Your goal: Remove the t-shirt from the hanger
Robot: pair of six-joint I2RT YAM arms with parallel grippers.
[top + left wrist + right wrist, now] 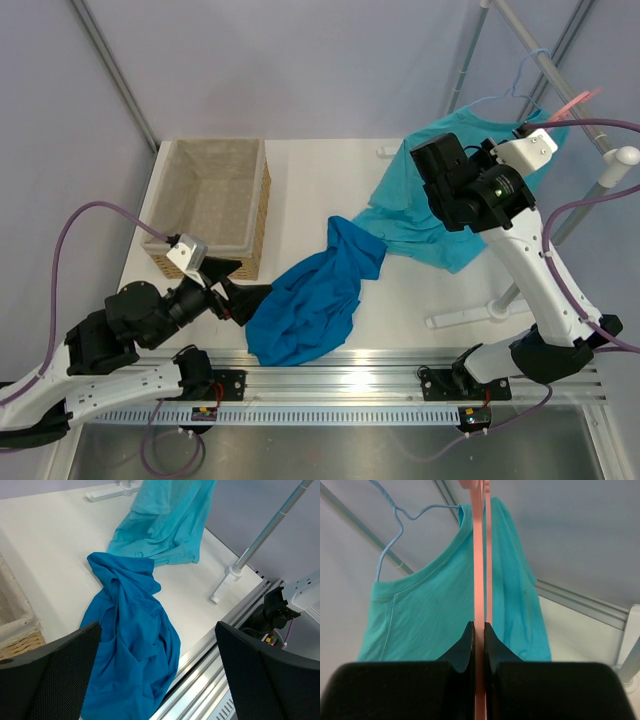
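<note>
I will move the pink hanger a little away from my base with my right gripper next, so that the hanger's tip comes onto the rack's bar by the teal t-shirt.
The deep-blue t-shirt (312, 297) lies crumpled on the table near its front edge, free of the hanger; it also shows in the left wrist view (127, 645). My left gripper (238, 293) is open and empty, at the t-shirt's left edge, its fingers (60, 675) wide apart. My right gripper (520, 130) is raised at the back right and shut on the pink hanger (479, 555), which runs edge-on between its fingers (468, 640). The hanger's pink tip (577, 101) sticks out by the rack.
A teal t-shirt (440, 210) hangs on a thin light-blue wire hanger (395, 525) from the metal rack (545, 70), draping onto the table. A wicker basket (205, 200) stands at back left. Rack feet (470, 315) lie at right.
</note>
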